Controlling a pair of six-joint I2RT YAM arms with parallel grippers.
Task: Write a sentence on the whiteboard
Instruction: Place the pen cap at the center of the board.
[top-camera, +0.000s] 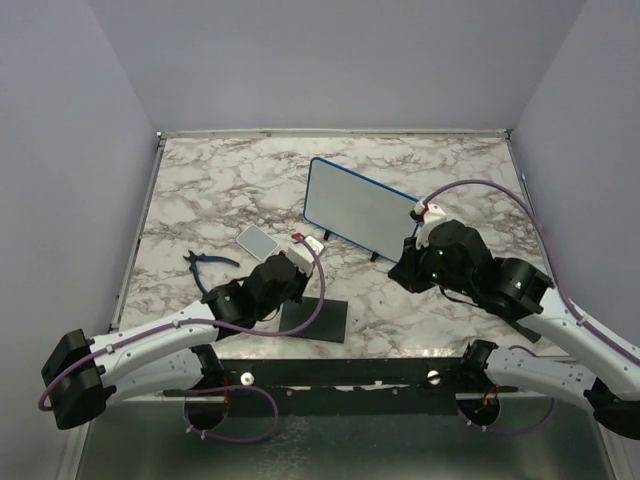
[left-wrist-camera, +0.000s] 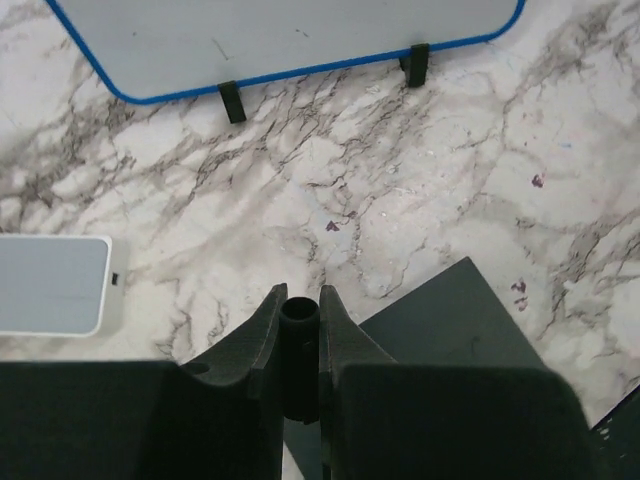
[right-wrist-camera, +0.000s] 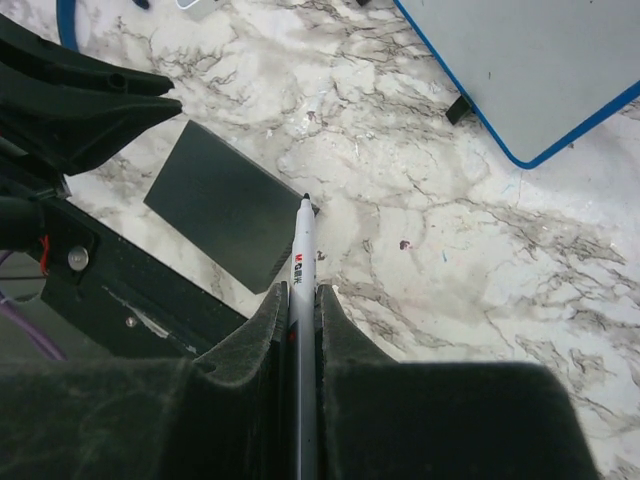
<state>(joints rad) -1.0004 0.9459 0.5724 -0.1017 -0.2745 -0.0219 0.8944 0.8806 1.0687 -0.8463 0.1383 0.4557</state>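
I next need to lower my left gripper to the left in the top view, onto the open marble (top-camera: 264, 322) beside the black pad, because the tip of the white marker is already bare.
The whiteboard (top-camera: 360, 210) stands tilted on two small black feet near the middle of the table; it also shows in the left wrist view (left-wrist-camera: 290, 30) and the right wrist view (right-wrist-camera: 530, 60). Its face looks blank apart from a tiny dark stroke, so the sentence is not in view. My right gripper (right-wrist-camera: 302, 295) is shut on a white marker (right-wrist-camera: 303, 250), whose bare dark tip points toward the black pad. My left gripper (left-wrist-camera: 298, 300) is shut on a black marker cap (left-wrist-camera: 298, 312). Both grippers (top-camera: 290, 278) (top-camera: 408, 272) hover in front of the board, apart from it.
A black square pad (top-camera: 315, 320) lies near the table's front edge, between the arms. A small pale tile (top-camera: 258, 240) lies left of the board. Blue-handled pliers (top-camera: 205, 262) lie further left. The rest is marble tabletop (top-camera: 220, 190), with grey walls around it.
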